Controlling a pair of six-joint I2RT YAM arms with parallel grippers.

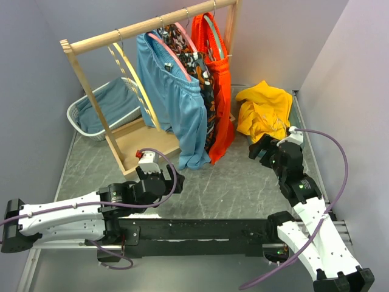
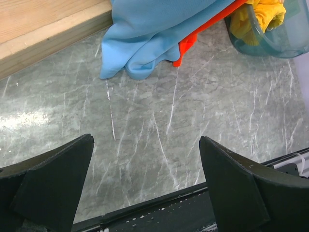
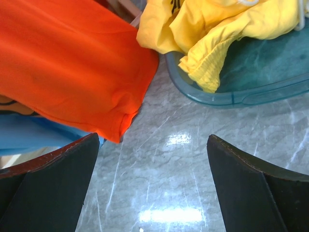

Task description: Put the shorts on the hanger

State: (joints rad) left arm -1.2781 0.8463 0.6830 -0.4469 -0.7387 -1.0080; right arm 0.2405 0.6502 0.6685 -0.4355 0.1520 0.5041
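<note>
I should move my right gripper outward over the teal basin's near rim and onto the shorts' near fold (image 1: 258, 135) (image 3: 209, 62), because that fold sticks out toward my open fingers.
The yellow shorts (image 1: 264, 111) lie crumpled in a clear teal basin at the back right. They also show in the right wrist view (image 3: 217, 29) and the left wrist view (image 2: 264, 14). The pale wood hanger (image 1: 135, 85) hangs empty at the left end of the rack's rail. My right gripper (image 1: 263, 150) is open and empty, just short of the shorts, its jaws wide over bare table (image 3: 152, 164). My left gripper (image 1: 155, 176) is open and empty, low over the table near the rack's base (image 2: 147, 164).
Light blue shorts (image 1: 173, 103) and a patterned garment hang on the rack on pink-rimmed hangers, and orange shorts (image 1: 217, 79) on a pale green one, their hems reaching the table. The teal basin (image 3: 241, 84) holds the yellow shorts. A white laundry basket (image 1: 100, 112) stands at the back left. The rack's wooden base (image 2: 43, 29) is close by.
</note>
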